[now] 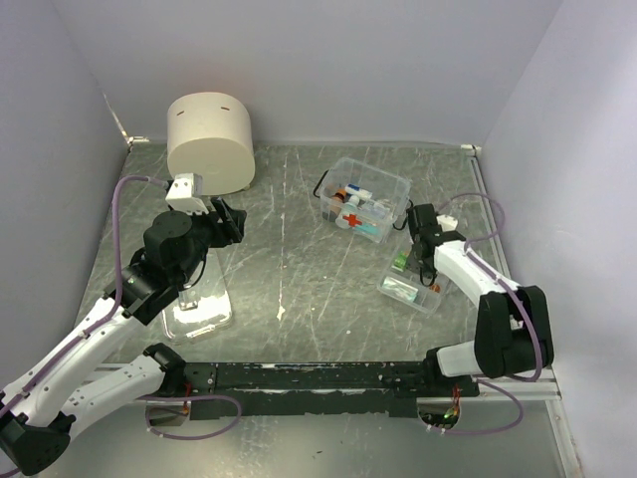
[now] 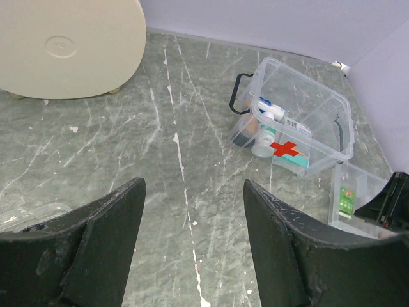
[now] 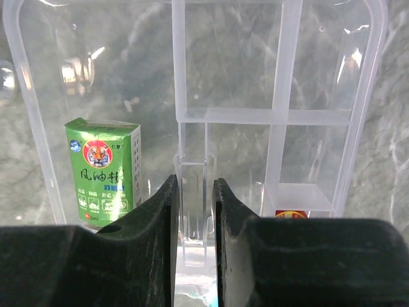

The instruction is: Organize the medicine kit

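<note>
I will next lift the tray point(image 1: 411, 286) outward with my right gripper, to the left in the top view, and bring it over to the kit's open top point(image 1: 366, 187). I will then lower it in and release it.
The medicine kit point(image 1: 363, 199) is a clear box with a red cross and black handles, open at the back right, with several medicine items inside; it also shows in the left wrist view point(image 2: 300, 128). Its clear divided insert tray point(image 1: 411, 286) lies on the table in front of it. My right gripper point(image 3: 193, 182) is shut on the tray's upright centre handle point(image 3: 193, 192). A green tiger-print box point(image 3: 102, 169) lies in the tray's left compartment. My left gripper point(image 2: 195, 192) is open and empty above the bare table, left of the kit.
A large cream cylinder point(image 1: 209, 142) stands at the back left. A clear lid point(image 1: 196, 307) lies under my left arm. A small red-labelled item point(image 3: 292, 213) sits in the tray's right compartment. Purple walls close in on three sides.
</note>
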